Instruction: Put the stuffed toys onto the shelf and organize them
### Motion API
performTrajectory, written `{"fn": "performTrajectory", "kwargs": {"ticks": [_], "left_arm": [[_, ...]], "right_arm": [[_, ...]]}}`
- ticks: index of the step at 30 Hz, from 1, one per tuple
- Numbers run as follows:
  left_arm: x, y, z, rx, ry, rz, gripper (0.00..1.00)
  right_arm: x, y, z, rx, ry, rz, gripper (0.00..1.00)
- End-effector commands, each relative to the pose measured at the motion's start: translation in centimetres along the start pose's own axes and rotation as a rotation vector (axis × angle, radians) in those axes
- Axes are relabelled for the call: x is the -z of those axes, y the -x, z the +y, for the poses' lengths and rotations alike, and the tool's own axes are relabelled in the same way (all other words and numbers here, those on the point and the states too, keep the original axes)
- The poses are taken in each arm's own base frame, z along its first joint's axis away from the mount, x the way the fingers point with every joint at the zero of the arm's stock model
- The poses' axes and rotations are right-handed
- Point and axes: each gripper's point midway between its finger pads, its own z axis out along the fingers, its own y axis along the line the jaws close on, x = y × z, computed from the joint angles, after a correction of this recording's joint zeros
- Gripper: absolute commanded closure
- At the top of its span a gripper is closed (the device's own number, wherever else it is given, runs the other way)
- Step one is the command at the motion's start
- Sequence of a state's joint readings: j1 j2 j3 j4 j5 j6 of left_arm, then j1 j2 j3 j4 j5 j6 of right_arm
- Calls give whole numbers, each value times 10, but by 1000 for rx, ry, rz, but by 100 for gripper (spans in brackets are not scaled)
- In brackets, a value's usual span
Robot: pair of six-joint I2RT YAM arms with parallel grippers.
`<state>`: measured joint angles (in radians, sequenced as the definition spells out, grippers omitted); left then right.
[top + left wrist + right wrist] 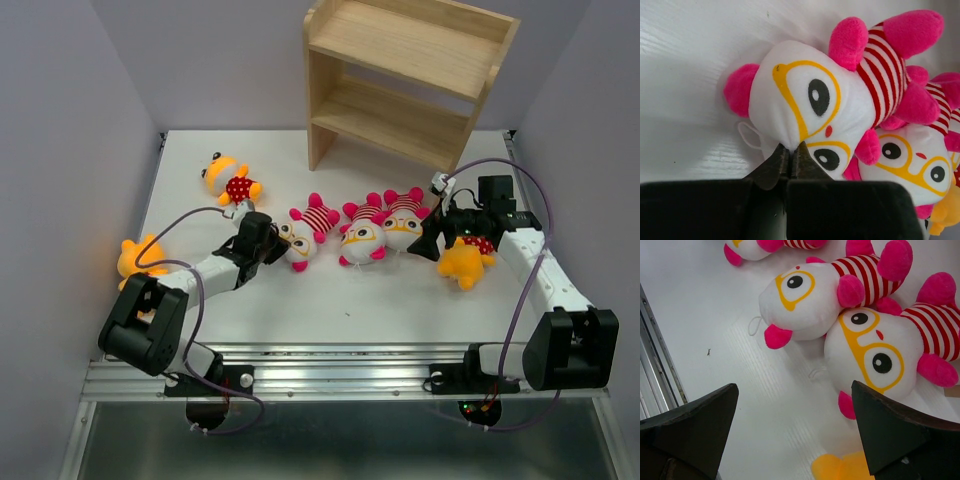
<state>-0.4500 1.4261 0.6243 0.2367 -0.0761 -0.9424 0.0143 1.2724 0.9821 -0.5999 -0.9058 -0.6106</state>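
The lower shelf's empty end [352, 108] nearest my left gripper is farther out and higher up, so my left gripper should next carry the pinched toy up and outward onto that shelf and let go.
Three white-faced stuffed toys with pink ears and striped bodies lie in a row mid-table: left [305, 235], middle [363, 235], right [403, 222]. My left gripper [278, 240] is shut on the left toy [810, 110], its tips [790, 147] pinching white fabric at the edge of the head. One orange toy [230, 180] lies far left. Another [135, 258] sits at the left edge behind the arm. A third [465, 258] lies under my right arm. My right gripper [440, 235] hovers open [794, 385] beside the right striped toy [875, 355], holding nothing. The wooden shelf [400, 75] stands at the back.
The shelf's two tiers face the table and hold nothing. The middle striped toy [910, 160] touches the right one. A metal rail [340, 365] runs along the near table edge. Grey walls close in both sides.
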Motion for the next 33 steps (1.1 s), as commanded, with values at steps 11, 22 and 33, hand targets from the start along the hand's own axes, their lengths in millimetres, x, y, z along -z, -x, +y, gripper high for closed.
{"fn": "performTrajectory", "kwargs": {"ticks": [11,22,33], "left_arm": [[80,68,-101,-101,-365,-208,100],[103,131,-201,-129,-521,-312,100],[43,164,-275,-156,-547,-302,100]], "right_arm": [[2,13,4,40,25,-40,0],[4,17,2,49,11,-42,0],[6,17,1,53,-8,-37,0]]}}
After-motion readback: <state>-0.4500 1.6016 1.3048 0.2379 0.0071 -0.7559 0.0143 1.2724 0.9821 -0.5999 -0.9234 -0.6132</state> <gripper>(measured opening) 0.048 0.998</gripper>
